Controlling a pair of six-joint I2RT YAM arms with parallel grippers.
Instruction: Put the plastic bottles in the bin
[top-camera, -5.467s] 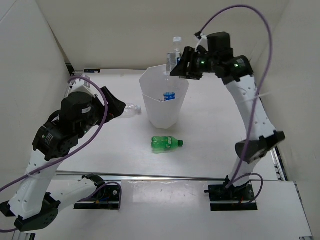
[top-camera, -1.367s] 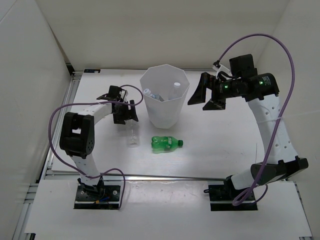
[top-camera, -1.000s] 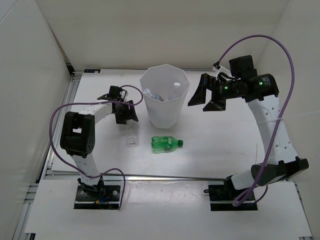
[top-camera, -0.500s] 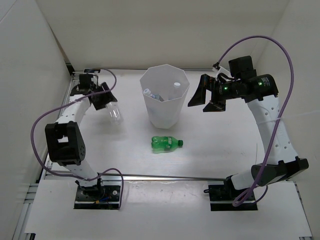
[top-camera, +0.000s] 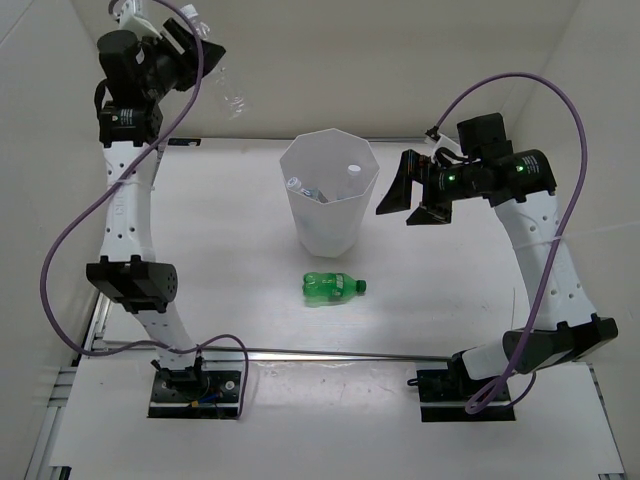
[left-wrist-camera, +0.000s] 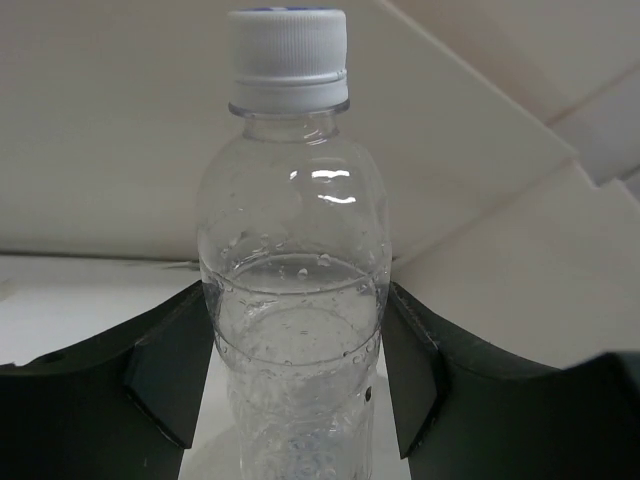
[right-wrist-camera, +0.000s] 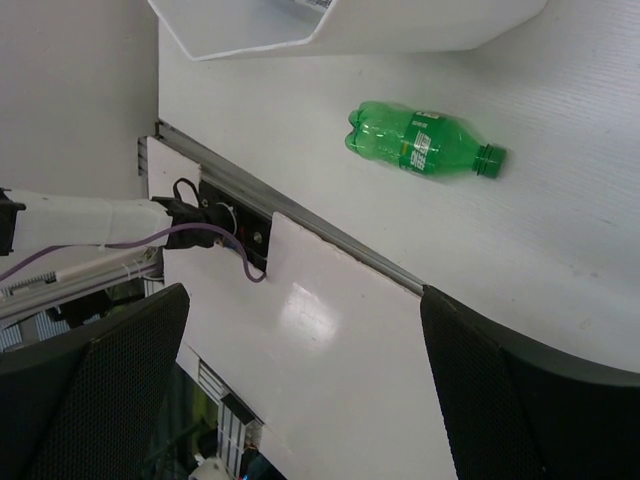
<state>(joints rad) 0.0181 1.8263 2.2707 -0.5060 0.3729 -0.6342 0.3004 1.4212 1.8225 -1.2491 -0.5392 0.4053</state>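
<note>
The bin's opening (top-camera: 328, 166) is below my left gripper and to its right in the top view, so my left gripper should swing across and down over it next.
My left gripper (top-camera: 205, 55) is raised high over the back left corner, shut on a clear plastic bottle (top-camera: 230, 90). In the left wrist view that bottle (left-wrist-camera: 292, 250) stands between both black fingers (left-wrist-camera: 165, 365), white cap up. The white faceted bin (top-camera: 345, 228) stands mid-table and holds clear bottles (top-camera: 300, 185). A green bottle (top-camera: 333, 287) lies on its side just in front of the bin, also seen in the right wrist view as the green bottle (right-wrist-camera: 425, 143) below the bin's rim (right-wrist-camera: 300, 30). My right gripper (top-camera: 412, 195) hangs open and empty to the right of the bin.
White walls close in the table (top-camera: 440, 290) on the left, back and right. A metal rail (top-camera: 350, 353) runs along the near edge, with both arm bases on its near side.
My left arm has swung up from low beside the bin to high at the back left, carrying the clear bottle off the table. The right arm has moved to the right of the bin and opened its gripper.
</note>
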